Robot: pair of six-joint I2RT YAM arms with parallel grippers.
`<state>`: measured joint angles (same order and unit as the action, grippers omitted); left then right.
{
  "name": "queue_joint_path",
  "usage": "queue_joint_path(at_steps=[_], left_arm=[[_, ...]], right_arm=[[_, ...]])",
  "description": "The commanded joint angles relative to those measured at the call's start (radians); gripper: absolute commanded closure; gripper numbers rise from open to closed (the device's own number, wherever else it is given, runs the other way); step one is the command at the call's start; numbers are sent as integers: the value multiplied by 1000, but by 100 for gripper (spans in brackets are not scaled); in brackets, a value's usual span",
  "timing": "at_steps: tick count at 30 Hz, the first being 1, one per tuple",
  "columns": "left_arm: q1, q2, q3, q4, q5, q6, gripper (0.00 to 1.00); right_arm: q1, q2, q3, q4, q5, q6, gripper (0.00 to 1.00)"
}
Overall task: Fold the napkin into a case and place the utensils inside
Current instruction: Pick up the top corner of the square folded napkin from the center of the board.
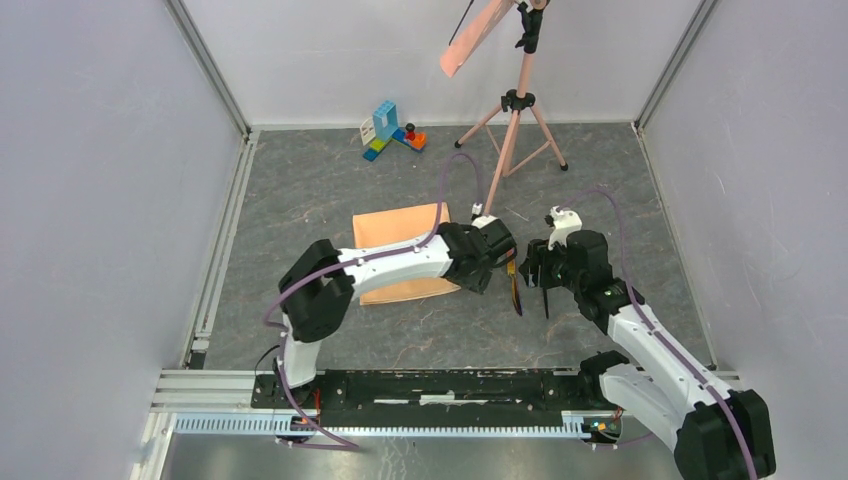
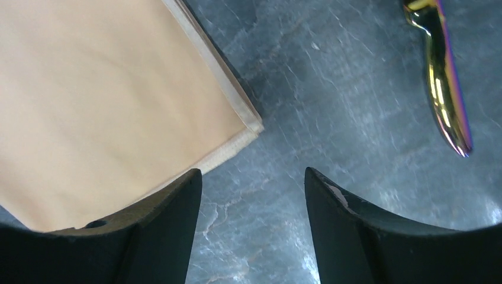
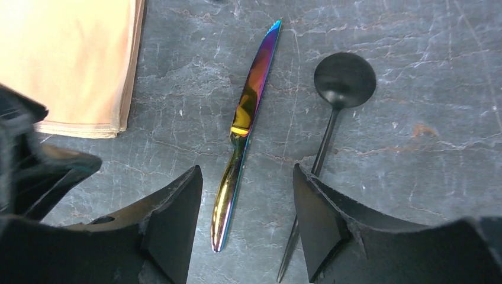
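Observation:
I will next lower my left gripper's open fingers astride the napkin's near corner by the knife (image 1: 457, 289) (image 2: 252, 126) to close on its top layer, since the napkin's corner is below.
The peach-tan napkin (image 1: 400, 250) lies flat on the grey table, folded into a layered rectangle (image 2: 106, 100); no narrow case is in view. My left gripper (image 1: 495, 268) hovers open just off the napkin's near right corner (image 2: 251, 177), with bare table between its fingers. To its right lie the utensils, side by side: an iridescent knife (image 3: 245, 118) and a black spoon (image 3: 342, 83). My right gripper (image 3: 245, 174) is open above them. The knife's handle (image 1: 516, 288) lies between its fingers, apart from both. The spoon's thin stem passes under the right finger (image 3: 331, 225).
A pink tripod (image 1: 512, 130) carrying a salmon strip stands at the back, right of centre. Small coloured blocks (image 1: 392, 130) sit by the back wall. White walls close in the left, right and back. My two grippers are close together.

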<state>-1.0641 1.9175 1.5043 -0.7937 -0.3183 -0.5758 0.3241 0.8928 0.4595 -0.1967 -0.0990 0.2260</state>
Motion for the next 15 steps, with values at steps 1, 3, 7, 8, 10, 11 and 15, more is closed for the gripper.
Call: queue_joint_path(at_steps=[1,3,7,8,10,11,15], left_arm=[[1,86,120,-83,-133,-43,30],[2,120,156,-93,-144,-41,31],[1,164,184,-98,-135,-51,34],[2,172,189,-98,-131,-53,35],[2,186,190,-97,-134,-60,36],[1,190,188,-95,-136,-63,38],[2,196,170,-71,-136,-65,45]], right_arm=[[-19,-38,-12,36,25,-46,36],[-31,-31,-19,37,19,-44,36],[-48,-24,-29,45,-5,-43,36],[-54,-26,-31,47,-5,-43,36],[-62,-25,-33,48,-6,-41,36],[-65,-25,-33,47,-7,-41,36],[-72,-28,-42,48,-18,-41,36]])
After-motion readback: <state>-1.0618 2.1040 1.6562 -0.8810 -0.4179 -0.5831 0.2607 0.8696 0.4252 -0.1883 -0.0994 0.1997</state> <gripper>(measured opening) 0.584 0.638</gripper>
